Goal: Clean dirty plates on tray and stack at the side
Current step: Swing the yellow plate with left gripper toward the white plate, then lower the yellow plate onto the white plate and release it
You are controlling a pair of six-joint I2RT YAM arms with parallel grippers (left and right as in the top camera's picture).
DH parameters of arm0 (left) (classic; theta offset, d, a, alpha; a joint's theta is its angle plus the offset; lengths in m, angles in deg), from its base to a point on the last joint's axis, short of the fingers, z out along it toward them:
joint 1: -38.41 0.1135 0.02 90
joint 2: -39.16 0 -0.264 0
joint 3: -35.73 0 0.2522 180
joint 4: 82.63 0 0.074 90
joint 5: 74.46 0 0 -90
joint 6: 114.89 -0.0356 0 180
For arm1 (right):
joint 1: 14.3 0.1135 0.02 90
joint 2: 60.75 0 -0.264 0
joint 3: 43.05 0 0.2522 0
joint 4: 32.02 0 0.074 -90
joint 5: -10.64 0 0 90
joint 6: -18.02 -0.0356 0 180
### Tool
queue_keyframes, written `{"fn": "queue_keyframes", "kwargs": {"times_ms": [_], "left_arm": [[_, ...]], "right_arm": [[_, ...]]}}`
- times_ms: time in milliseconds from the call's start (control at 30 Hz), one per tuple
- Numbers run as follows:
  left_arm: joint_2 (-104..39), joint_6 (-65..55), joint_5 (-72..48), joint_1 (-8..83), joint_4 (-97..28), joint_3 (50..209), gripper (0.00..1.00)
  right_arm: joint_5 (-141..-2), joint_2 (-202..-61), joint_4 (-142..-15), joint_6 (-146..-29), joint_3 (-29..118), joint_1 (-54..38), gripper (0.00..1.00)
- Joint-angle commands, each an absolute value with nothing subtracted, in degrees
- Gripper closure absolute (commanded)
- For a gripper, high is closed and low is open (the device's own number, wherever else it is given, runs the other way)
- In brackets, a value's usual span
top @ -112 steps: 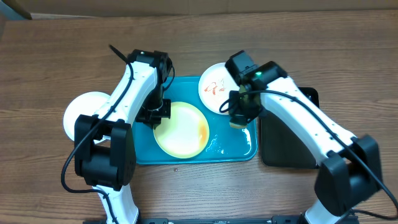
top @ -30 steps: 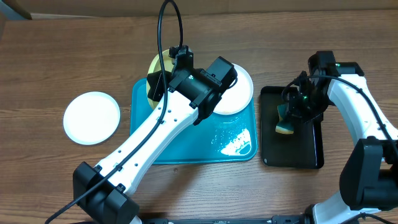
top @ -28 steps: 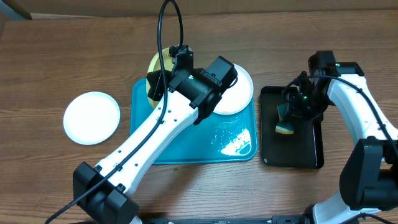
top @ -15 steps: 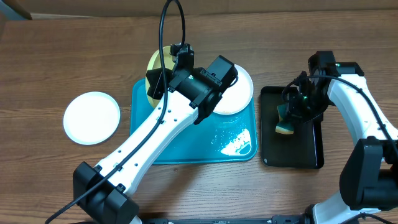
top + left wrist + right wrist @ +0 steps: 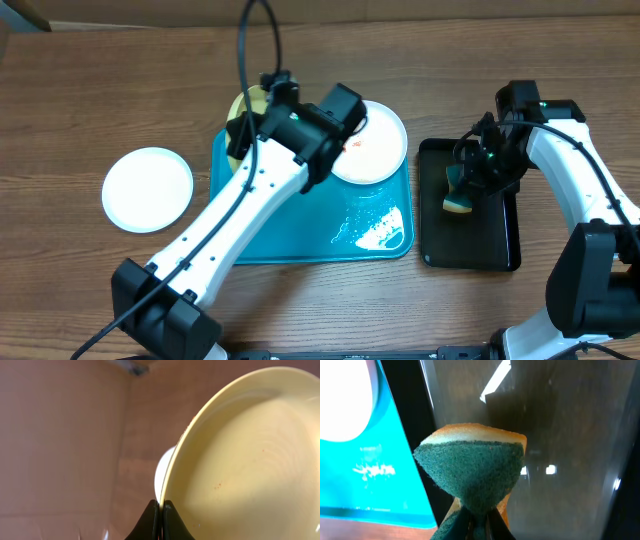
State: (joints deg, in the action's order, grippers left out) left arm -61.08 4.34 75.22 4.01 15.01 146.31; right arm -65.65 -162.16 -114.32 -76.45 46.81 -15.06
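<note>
I should move my left gripper to the left in the overhead view and down onto the clean-looking white plate [image 5: 148,188] [image 5: 162,471], because the plate is below my gripper on that side.
My left gripper [image 5: 161,506] is shut on the rim of the pale yellow-green plate [image 5: 245,460] and holds it tilted in the air over the turquoise tray's [image 5: 290,235] back left corner; in the overhead view the plate [image 5: 240,108] shows behind the arm. A white plate [image 5: 375,145] with an orange smear lies on the tray's back right corner. A clean-looking white plate [image 5: 148,188] lies on the table left of the tray. My right gripper [image 5: 479,516] is shut on a green-and-yellow sponge [image 5: 470,462] above the black tray [image 5: 560,425].
The black tray [image 5: 480,235] lies right of the turquoise tray. Wet streaks [image 5: 375,228] shine on the turquoise tray's right half. A sliver of a white plate [image 5: 162,472] shows behind the held plate's rim. Bare wooden table lies around both trays.
The yellow-green plate has left the tray floor and now hangs in my left gripper, which shifted slightly left in the last half second. My right gripper with the sponge has moved over the black tray.
</note>
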Motion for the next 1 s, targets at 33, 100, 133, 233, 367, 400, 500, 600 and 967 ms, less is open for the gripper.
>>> {"fn": "queue_keyframes", "kwargs": {"times_ms": [33,100,133,233,367,400,500,600,967], "left_arm": [[-57.5,9.9,65.4,10.4,17.8,147.5,0.96],[-56.3,9.8,60.6,14.4,18.1,147.5,0.96],[-55.7,9.9,58.4,16.5,18.1,147.5,0.96],[-54.4,9.8,52.5,23.4,17.7,147.5,0.96],[-54.3,7.9,44.4,32.6,17.1,147.5,0.96],[-54.4,6.8,41.8,34.7,16.8,147.5,0.96],[-54.5,4.2,34.4,40.5,15.6,147.5,0.96],[-54.5,2.7,30.4,44.5,14.8,147.5,0.96],[-54.7,0.3,29.4,53.2,13.4,147.5,0.96]], "right_arm": [[-65.3,-161.1,-110.8,-76.5,45.4,-15.2,0.96],[-65.3,-161.1,-108.1,-76.5,43.3,-15.2,0.96],[-65.1,-161.1,-106.4,-76.5,41.8,-15.2,0.96],[-65.1,-161.1,-101.0,-76.7,37.0,-15.2,0.96],[-65.1,-161.1,-92.7,-76.7,29.9,-15.2,0.96],[-65.1,-161.1,-90.4,-76.7,28.1,-15.2,0.96],[-65.1,-161.1,-83.7,-78.7,23.0,-15.2,0.96],[-65.1,-161.1,-81.4,-81.5,20.8,-15.2,0.96],[-63.1,-160.5,-98.3,-80.5,35.1,-15.2,0.96]]}}
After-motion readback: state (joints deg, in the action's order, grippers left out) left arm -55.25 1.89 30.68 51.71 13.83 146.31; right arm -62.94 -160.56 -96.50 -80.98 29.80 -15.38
